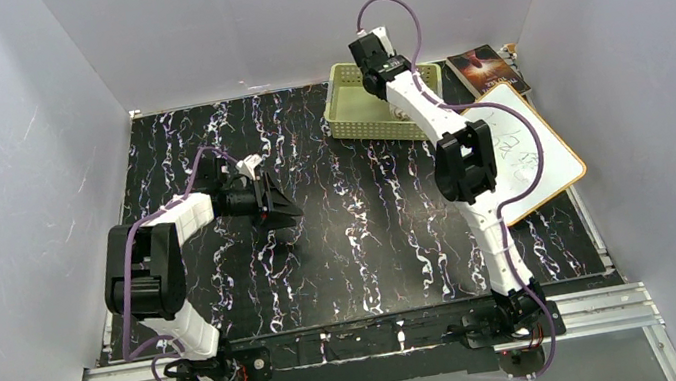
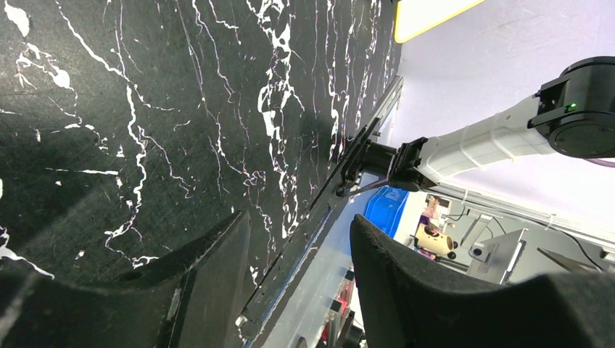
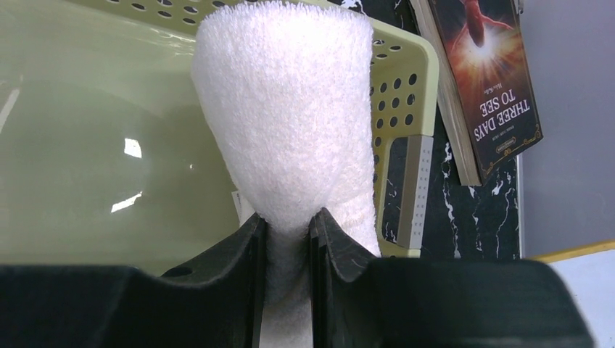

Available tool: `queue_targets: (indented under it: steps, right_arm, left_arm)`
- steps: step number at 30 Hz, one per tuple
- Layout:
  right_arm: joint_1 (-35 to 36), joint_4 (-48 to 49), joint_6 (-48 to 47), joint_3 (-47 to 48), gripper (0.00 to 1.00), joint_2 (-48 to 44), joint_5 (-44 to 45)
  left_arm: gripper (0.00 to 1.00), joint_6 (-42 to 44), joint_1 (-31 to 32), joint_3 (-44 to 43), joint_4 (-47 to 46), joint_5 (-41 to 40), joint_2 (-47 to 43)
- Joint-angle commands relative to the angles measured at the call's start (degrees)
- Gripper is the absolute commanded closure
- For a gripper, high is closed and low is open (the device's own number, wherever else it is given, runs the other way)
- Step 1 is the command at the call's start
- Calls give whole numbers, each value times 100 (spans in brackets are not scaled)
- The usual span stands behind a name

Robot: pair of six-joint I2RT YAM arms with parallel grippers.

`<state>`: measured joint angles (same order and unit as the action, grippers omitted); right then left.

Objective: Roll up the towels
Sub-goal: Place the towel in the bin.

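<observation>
The right gripper lowers the rolled cream-white towel (image 3: 290,109) between the pale green basket's sides next and lets go, since the towel hangs over the open part of the basket's bottom.
A rolled cream-white towel (image 3: 290,109) is pinched at its near end between the fingers of my right gripper (image 3: 289,217), which is shut on it. It hangs over the right part of the pale green basket (image 3: 428,72). In the top view the right gripper (image 1: 385,77) reaches over that basket (image 1: 347,108) at the back of the table, and the arm hides the towel. My left gripper (image 1: 280,204) is open and empty above the black marbled table, left of the middle; its jaws stand wide apart in the left wrist view (image 2: 299,217). The mustard-yellow towel is out of view.
A dark book (image 1: 488,69) lies right of the basket and also shows in the right wrist view (image 3: 486,80). A white board with an orange rim (image 1: 530,152) lies at the right of the table. Grey walls enclose three sides.
</observation>
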<state>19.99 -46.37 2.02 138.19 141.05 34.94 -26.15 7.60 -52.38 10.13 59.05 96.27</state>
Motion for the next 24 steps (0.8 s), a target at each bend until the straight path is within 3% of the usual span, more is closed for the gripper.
queue_targets:
  steps: [1,6,12,24]
  right_arm:
    - [49,190,223,371,89,193,49]
    - [40,179,532,366,100,329,52]
    - [-14,157,1047,297,95,392,33]
    - [-161,-43,2079,281,95,687,58]
  left_arm:
    - [48,203,-32,-123,365,44,28]
    - [48,305,-30,-150,527,11,58]
    - [48,415,-33,-198,677,-16,86]
    - [48,539,-31,-255,788,-7,218]
